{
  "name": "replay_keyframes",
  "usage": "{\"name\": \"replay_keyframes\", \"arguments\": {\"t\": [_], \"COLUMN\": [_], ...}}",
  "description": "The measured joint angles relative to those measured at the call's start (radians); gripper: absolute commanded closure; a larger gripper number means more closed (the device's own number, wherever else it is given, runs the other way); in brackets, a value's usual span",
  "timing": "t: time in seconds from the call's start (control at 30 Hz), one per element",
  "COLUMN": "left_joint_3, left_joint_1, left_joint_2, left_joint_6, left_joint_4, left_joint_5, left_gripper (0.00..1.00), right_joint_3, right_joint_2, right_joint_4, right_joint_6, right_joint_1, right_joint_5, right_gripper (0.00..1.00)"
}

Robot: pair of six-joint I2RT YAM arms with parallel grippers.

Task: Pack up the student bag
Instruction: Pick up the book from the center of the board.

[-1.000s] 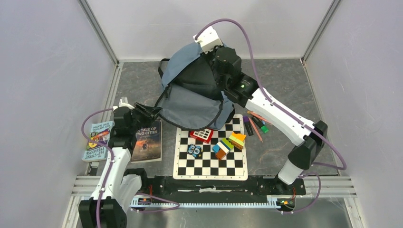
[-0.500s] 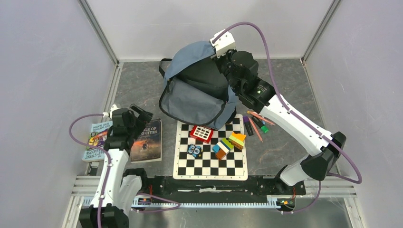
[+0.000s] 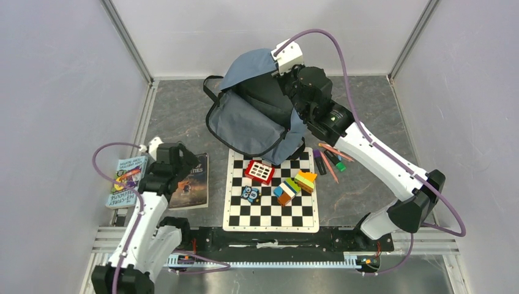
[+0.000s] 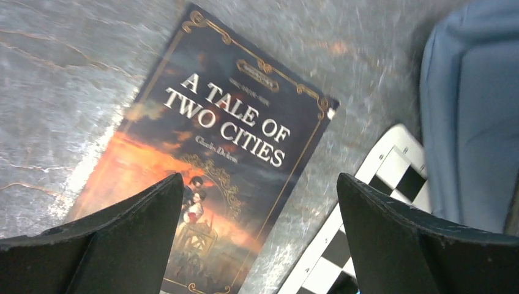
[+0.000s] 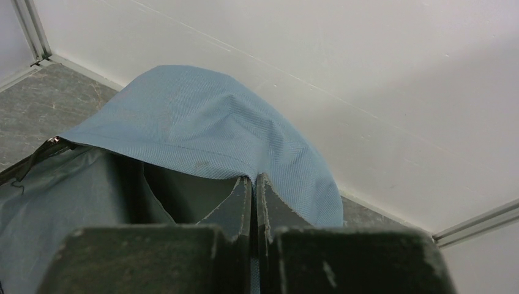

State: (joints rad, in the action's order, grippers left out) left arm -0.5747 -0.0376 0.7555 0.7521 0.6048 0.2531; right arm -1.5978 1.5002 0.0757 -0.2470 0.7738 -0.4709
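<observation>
The left gripper shifts toward the book's long edge facing the chessboard next, turns in line and goes down onto it, since that edge has bare table beside it.
The student bag (image 3: 248, 122), a dusty-blue backpack, stands at the back of the table with its mouth gaping and its dark lining showing. My right gripper (image 5: 253, 179) is shut on the bag's (image 5: 202, 122) upper fabric edge and holds it up. In the top view the right gripper (image 3: 276, 72) is at the top of the bag. My left gripper (image 4: 258, 177) is open and empty, hovering over the right edge of the book "A Tale of Two Cities" (image 4: 208, 153). From above, the left gripper (image 3: 183, 160) is well left of the bag.
A chessboard (image 3: 269, 214) lies in front of the bag, its corner (image 4: 392, 165) close to the book (image 3: 193, 184). It carries a red gridded piece (image 3: 259, 172), coloured blocks (image 3: 295, 185) and a small toy (image 3: 250, 195). Pens and markers (image 3: 330, 160) lie to its right. More books (image 3: 125, 180) lie far left.
My left gripper has opened and drawn back from the bag's lower-left edge to over the book. The right gripper has shifted right, carrying the bag's top edge with it.
</observation>
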Motion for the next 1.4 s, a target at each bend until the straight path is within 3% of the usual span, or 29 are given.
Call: {"name": "replay_keyframes", "arguments": {"t": [0.27, 0.57, 0.83, 0.93, 1.0, 1.27, 1.3, 1.4], "left_joint_3": [-0.063, -0.233, -0.314, -0.33, -0.343, -0.375, -0.375, -0.37], "left_joint_1": [-0.293, -0.325, -0.313, -0.301, -0.299, -0.297, -0.296, -0.293], "left_joint_2": [0.3, 0.637, 0.789, 0.829, 0.843, 0.85, 0.846, 0.827], "left_joint_6": [-0.012, -0.098, -0.189, -0.232, -0.249, -0.315, -0.319, -0.324], "left_joint_4": [0.024, 0.056, 0.097, 0.106, 0.117, 0.128, 0.127, 0.126], "left_joint_5": [0.094, 0.141, 0.155, 0.148, 0.146, 0.127, 0.121, 0.105], "left_gripper": [0.0, 0.01, 0.12, 0.23, 0.35, 0.93, 0.98, 0.98], "right_joint_3": [0.006, 0.036, 0.056, 0.06, 0.063, 0.078, 0.079, 0.085], "right_joint_2": [-0.002, -0.017, -0.028, -0.036, -0.04, -0.047, -0.047, -0.049], "right_joint_4": [-0.004, -0.016, -0.021, -0.031, -0.035, -0.046, -0.048, -0.053], "right_joint_6": [0.006, 0.008, 0.007, 0.007, 0.007, 0.007, 0.007, 0.007], "right_joint_1": [0.0, -0.002, -0.002, -0.002, -0.002, -0.003, -0.003, -0.003], "right_joint_5": [0.02, 0.047, 0.053, 0.053, 0.053, 0.053, 0.053, 0.053], "right_gripper": [1.0, 1.0, 1.0, 1.0, 1.0, 1.0, 1.0, 1.0]}}
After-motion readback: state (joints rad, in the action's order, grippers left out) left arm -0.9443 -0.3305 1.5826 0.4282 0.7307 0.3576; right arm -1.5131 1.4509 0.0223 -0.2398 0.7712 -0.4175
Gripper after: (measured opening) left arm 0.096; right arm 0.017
